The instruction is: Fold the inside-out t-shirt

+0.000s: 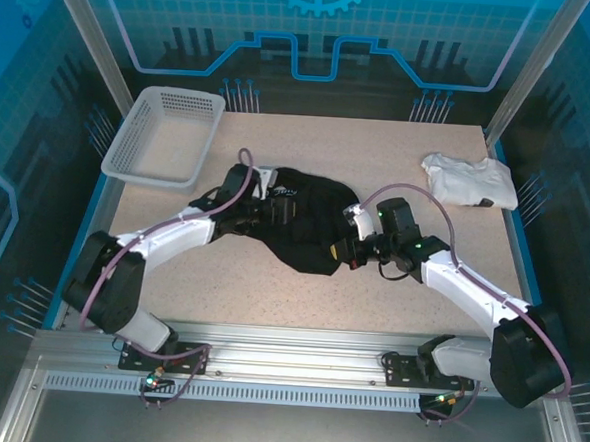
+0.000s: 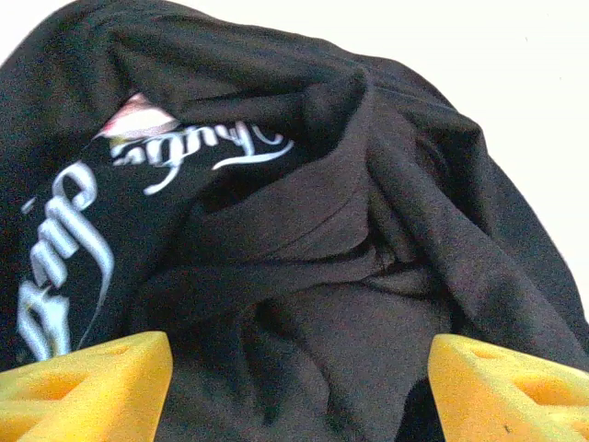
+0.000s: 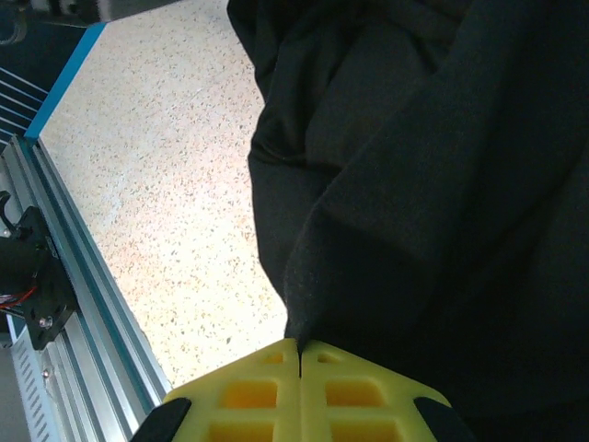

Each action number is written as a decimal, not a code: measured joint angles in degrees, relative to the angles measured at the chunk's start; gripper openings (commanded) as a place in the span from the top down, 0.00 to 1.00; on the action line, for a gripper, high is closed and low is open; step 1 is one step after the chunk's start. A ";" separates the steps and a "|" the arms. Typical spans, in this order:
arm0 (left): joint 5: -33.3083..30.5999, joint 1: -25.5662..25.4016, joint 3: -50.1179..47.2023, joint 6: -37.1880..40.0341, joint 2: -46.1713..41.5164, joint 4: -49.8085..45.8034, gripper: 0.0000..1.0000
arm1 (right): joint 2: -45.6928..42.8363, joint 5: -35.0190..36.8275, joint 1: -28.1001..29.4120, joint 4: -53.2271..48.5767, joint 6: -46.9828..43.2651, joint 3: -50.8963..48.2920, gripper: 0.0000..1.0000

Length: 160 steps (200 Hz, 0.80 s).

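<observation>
My right gripper will next lift the edge (image 1: pixel 324 181) of the black t-shirt, pull it to the right and let go of the cloth, because the t-shirt still lies bunched up and needs to be spread.
The inside-out t-shirt (image 1: pixel 310 222) lies bunched in the middle of the table, black, with white script print (image 2: pixel 69 249) and a small pale label (image 2: pixel 140 118) showing in its folds. My left gripper (image 1: pixel 266 212) is at the shirt's left side. In the left wrist view the left gripper (image 2: pixel 299 391) is open, its yellow fingertips (image 2: pixel 92 373) far apart over rumpled cloth. My right gripper (image 1: pixel 342 249) is at the shirt's right near edge. In the right wrist view the right gripper (image 3: pixel 301 354) is shut, pinching a fold of the black t-shirt (image 3: pixel 414 184).
A white mesh basket (image 1: pixel 165 136) stands at the back left. A smaller white folded garment (image 1: pixel 470 180) lies at the back right. Bare speckled tabletop (image 3: pixel 156 184) runs along the near side, ending at the metal rail (image 1: pixel 287 346).
</observation>
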 measured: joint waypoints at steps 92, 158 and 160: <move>-3.02 -1.75 20.35 9.94 21.49 -11.10 0.87 | 0.66 1.40 0.02 -0.98 -1.16 1.99 1.00; 6.03 1.70 23.52 8.31 13.38 -13.55 1.00 | -15.15 5.68 -0.87 -1.73 -6.43 7.17 1.00; 6.54 1.99 23.15 8.09 12.33 -13.14 1.00 | -15.87 5.84 -0.87 -1.73 -6.64 7.21 1.00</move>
